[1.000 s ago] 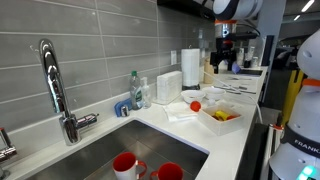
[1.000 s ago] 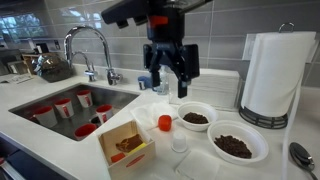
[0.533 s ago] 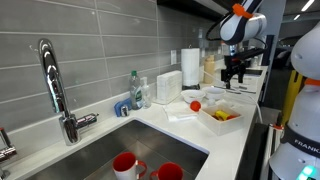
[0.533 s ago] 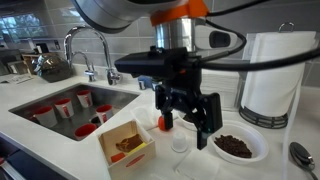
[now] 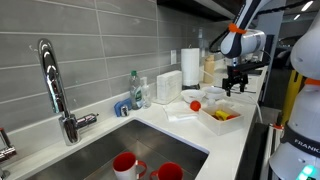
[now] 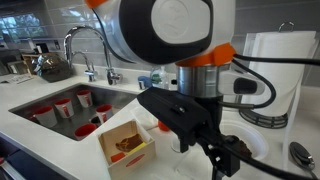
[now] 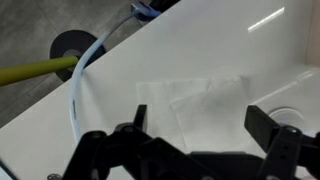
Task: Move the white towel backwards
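The towel is below my gripper, between its two open fingers. My gripper will go down next and close on the creased middle of the white towel (image 7: 205,98).
The white towel (image 7: 205,98) lies flat on the white counter, a thin, faintly creased square that is hard to pick out from the surface. It also shows in an exterior view (image 5: 180,113), on the side of the food box away from the sink. My gripper (image 7: 205,130) is open and empty and hangs above the towel, with one finger on each side of it. In both exterior views the gripper (image 5: 235,88) (image 6: 225,160) is above the counter, not touching anything. The arm partly hides the towel in the exterior view from the counter's front.
A wooden box of food (image 6: 125,145) (image 5: 220,115), a red object (image 5: 195,105) and a bowl of brown bits (image 6: 240,145) stand near the towel. A tall paper roll (image 5: 190,68) (image 6: 275,70), a white container (image 5: 168,86) and a soap bottle (image 5: 135,90) line the wall. The sink holds red cups (image 6: 70,105).
The arm has come down from high above the counter, and the open gripper now hangs low over the towel area. Nothing on the counter has moved.
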### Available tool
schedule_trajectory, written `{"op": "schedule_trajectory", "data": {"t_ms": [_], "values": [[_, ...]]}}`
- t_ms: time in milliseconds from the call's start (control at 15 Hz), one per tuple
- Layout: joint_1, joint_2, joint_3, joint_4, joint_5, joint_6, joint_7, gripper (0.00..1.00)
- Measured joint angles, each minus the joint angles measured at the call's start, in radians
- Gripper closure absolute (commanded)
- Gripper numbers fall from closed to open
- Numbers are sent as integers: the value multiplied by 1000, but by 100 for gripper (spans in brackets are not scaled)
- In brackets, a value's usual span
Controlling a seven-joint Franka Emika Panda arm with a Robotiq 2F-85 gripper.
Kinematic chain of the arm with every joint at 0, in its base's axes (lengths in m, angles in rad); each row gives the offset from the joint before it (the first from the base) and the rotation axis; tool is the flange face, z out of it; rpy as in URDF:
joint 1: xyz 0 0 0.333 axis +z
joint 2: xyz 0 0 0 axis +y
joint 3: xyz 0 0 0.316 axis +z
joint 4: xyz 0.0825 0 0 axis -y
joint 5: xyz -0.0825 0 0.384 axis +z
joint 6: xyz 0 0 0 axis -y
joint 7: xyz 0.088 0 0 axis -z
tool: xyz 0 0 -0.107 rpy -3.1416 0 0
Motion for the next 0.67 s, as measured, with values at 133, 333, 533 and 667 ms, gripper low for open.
{"op": "schedule_trajectory", "data": {"t_ms": [133, 333, 533, 667], "values": [[0, 48, -3, 14, 94, 32, -37, 0], [2, 106, 5, 27, 232, 79, -98, 0], [2, 154, 28, 37, 347, 120, -142, 0], [1, 185, 41, 48, 392, 141, -154, 0]]}}
